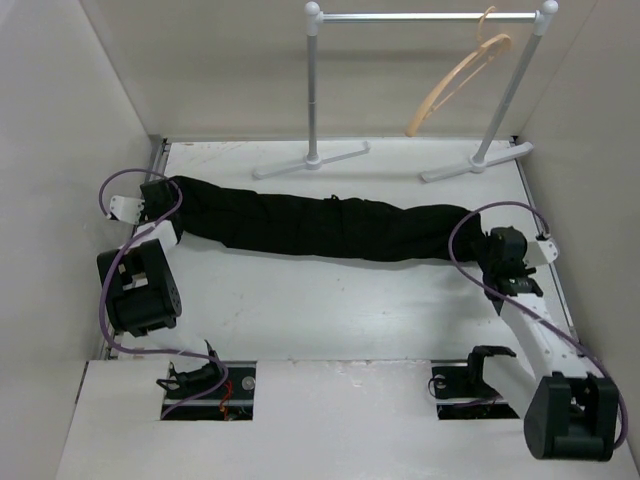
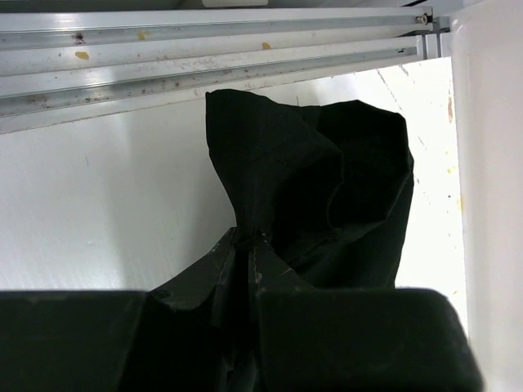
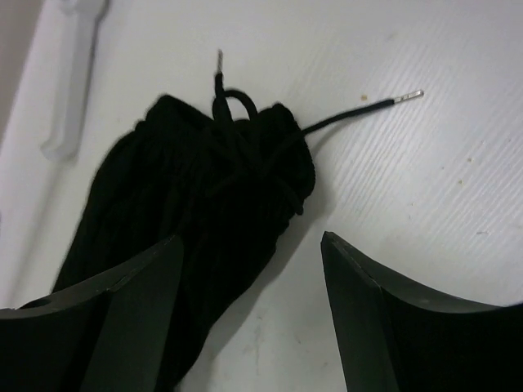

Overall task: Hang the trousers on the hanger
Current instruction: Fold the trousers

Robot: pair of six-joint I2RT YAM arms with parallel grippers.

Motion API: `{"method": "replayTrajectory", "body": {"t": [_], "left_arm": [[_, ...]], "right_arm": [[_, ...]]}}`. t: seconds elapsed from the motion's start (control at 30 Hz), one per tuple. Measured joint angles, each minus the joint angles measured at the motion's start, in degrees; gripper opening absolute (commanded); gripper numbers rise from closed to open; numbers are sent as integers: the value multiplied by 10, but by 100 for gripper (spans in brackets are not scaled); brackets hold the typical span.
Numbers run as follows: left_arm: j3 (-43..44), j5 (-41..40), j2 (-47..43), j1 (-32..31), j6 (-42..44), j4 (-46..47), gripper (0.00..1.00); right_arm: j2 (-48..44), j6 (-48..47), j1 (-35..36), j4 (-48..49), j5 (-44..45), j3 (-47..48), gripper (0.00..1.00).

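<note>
My open right gripper lowers onto the near edge of the gathered waistband next, since that end of the trousers (image 1: 320, 225) still lies unheld on the table.
The black trousers (image 1: 320, 225) lie stretched in a long roll across the table from left to right. My left gripper (image 1: 163, 196) is shut on their left end; in the left wrist view the jaws (image 2: 248, 242) pinch a bunched fold of the trousers (image 2: 327, 180). My right gripper (image 1: 492, 256) is open at their right end. In the right wrist view it (image 3: 252, 239) straddles the edge of the gathered waistband (image 3: 204, 180), with the thin drawstring (image 3: 351, 114) trailing on the table. The tan wooden hanger (image 1: 455, 82) hangs tilted from the rail at the back right.
The white garment rail (image 1: 420, 16) stands at the back, its two feet (image 1: 310, 160) on the table just behind the trousers. White walls close in the left, right and back. A metal track (image 2: 204, 65) runs along the table's left edge.
</note>
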Motion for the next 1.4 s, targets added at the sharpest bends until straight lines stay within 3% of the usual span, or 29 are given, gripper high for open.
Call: {"method": "replayTrajectory", "body": {"t": [0.2,0.43,0.6,0.73,0.9,1.0,1.1,1.3,1.4], "left_arm": [[0,1,6,0,0,0,0],[0,5,19,0,0,7,0],[0,7,31,1,0,9,0],[0,7,32,1,0,9,0],[0,9,32,1,0,11,0],[0,9,32,1,0,11,0],[0,9,32,1,0,11,0],[0,10,32,3,0,13,0],[0,12,32,5,0,12,0]], "right_arm": [[160,0,-17,42,-54,7,72],[263,7,-25,99,-89,52,56],[231,11,-24,105,-100,41,75],[162,7,-24,102,-100,29,75],[203,4,-24,110,-103,43,71],[242,4,-25,111,-109,45,58],[267,6,-24,116,-114,48,34],[284,10,-33,127,-115,71,0],[283,10,-48,131,-108,79,0]]}}
